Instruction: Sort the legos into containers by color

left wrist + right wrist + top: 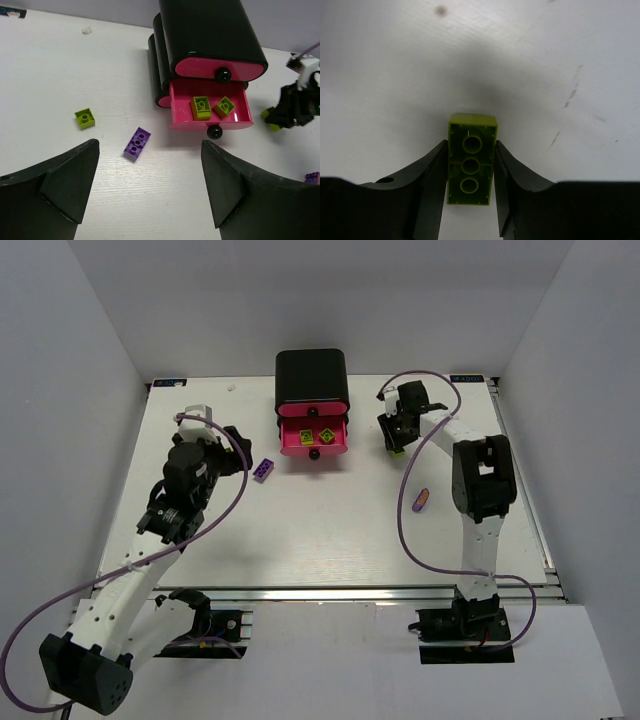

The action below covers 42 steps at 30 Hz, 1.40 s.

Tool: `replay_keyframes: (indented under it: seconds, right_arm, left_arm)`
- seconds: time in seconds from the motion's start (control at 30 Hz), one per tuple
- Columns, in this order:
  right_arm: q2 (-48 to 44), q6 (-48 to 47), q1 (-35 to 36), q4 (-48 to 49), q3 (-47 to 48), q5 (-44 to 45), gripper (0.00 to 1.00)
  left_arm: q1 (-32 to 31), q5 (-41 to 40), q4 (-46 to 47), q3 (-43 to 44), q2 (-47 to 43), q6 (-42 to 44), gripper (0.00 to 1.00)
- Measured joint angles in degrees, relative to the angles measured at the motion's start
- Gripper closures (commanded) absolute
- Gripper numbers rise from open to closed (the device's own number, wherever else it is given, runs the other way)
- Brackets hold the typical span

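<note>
The open drawer already holds lime bricks. My right gripper swings left in the top view next, over its near part, and releases the lime brick.
The black cabinet point(312, 378) stands at the back centre. Its top pink drawer point(200, 67) is shut. The drawer below point(296, 438) is pulled out and holds two lime bricks point(201, 107). A purple brick point(264, 469) lies left of the drawer and also shows in the left wrist view point(137, 142). A lime brick point(85, 118) lies further left. My left gripper point(150, 167) is open and empty, just short of the purple brick. My right gripper point(470, 172) is shut on a lime brick point(471, 165), underside up, above the table right of the cabinet point(397, 445).
A purple-pink brick point(421, 500) lies beside the right arm's forearm point(480, 480). White walls close in the table point(330, 540) on the left, back and right. A small white scrap point(87, 31) lies at the far left back.
</note>
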Motion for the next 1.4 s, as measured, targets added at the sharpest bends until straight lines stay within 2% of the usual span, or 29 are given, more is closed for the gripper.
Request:
replay_keyframes:
  seconds: [0.13, 0.27, 0.33, 0.4, 0.5, 0.73, 0.93, 0.97, 1.03, 1.1, 1.13, 1.33, 1.4]
  right_arm:
    - [-10.54, -6.54, 0.57, 0.04, -9.01, -8.9, 1.0]
    - [-27.65, -14.91, 3.63, 4.81, -19.89, -16.48, 1.0]
    - [-33.0, -19.45, 6.08, 6.95, -21.57, -19.12, 1.0]
    - [-34.64, -23.82, 8.79, 9.18, -21.33, -20.96, 0.97]
    - [-32.17, -28.81, 12.37, 10.25, -19.58, -22.03, 0.94]
    - [-18.73, -34.73, 17.55, 8.76, -9.22, -18.84, 0.83]
    - [-13.6, -37.83, 20.02, 8.55, -3.63, -14.12, 0.6]
    - [-13.18, -38.18, 20.28, 8.55, -3.13, -13.46, 0.52]
    - [-12.44, -38.82, 20.63, 8.55, -2.36, -12.46, 0.41]
    - [-11.96, -39.32, 20.79, 8.57, -2.1, -11.63, 0.39]
    - [-11.76, -39.41, 20.83, 8.57, -2.08, -11.45, 0.35]
    - [-11.39, -38.18, 20.85, 8.52, -2.03, -10.93, 0.35]
    - [-11.76, -36.5, 20.79, 8.48, -2.05, -10.93, 0.38]
  left_arm:
    - [0.37, -0.31, -0.85, 0.39, 3.89, -1.9, 0.07]
    - [0.7, -0.13, -2.62, 0.83, 9.2, -3.39, 0.07]
    - [0.98, 0.07, -3.54, 0.83, 10.71, -3.85, 0.07]
    - [1.11, 0.24, -3.93, 0.83, 11.17, -4.15, 0.07]
    - [1.11, 0.24, -4.35, 0.9, 11.28, -4.44, 0.06]
    - [1.49, -0.94, -4.94, 1.27, 13.57, -4.85, 0.06]
    - [1.79, -1.33, -5.86, 1.36, 15.19, -5.01, 0.05]
    - [1.81, -1.42, -5.9, 1.36, 15.19, -5.01, 0.05]
    - [2.03, -1.53, -5.9, 1.38, 15.19, -5.01, 0.04]
    - [2.19, -1.62, -5.95, 1.42, 15.28, -5.05, 0.04]
    - [2.19, -1.64, -5.97, 1.49, 15.41, -5.11, 0.04]
    - [3.19, -0.94, -5.97, 1.64, 17.18, -6.14, 0.03]
    - [3.89, -0.33, -5.99, 1.75, 18.12, -6.91, 0.07]
